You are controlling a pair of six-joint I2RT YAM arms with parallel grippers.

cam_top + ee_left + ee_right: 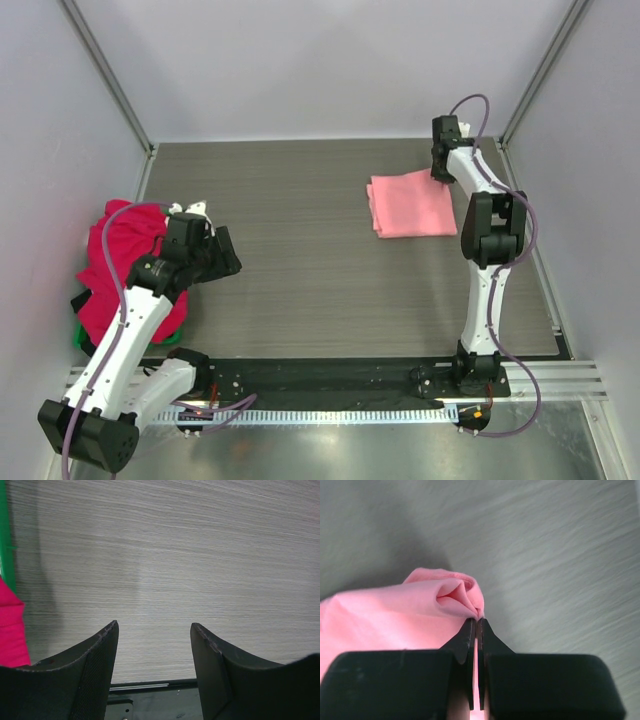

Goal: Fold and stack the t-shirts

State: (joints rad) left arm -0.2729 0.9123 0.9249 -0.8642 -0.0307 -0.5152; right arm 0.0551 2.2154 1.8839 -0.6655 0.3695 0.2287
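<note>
The pink t-shirt should go outward, to my right gripper's right in the top view. My right gripper should drag it to the table's bare far corner and release it there.
A folded salmon-pink t-shirt [410,204] lies at the back right of the table. My right gripper [441,172] is at its far right corner, shut on a pinch of the pink cloth [455,597], which bunches up at the fingertips. A heap of crimson t-shirts [118,262] with bits of black and white cloth lies at the left edge. My left gripper [226,254] is open and empty just right of the heap, over bare table [160,580]. A strip of red cloth [11,630] shows at the left of the left wrist view.
The crimson heap sits in a green tray [80,338], whose rim [6,535] shows in the left wrist view. Grey walls close in the table on three sides. The black mounting rail [330,378] runs along the near edge.
</note>
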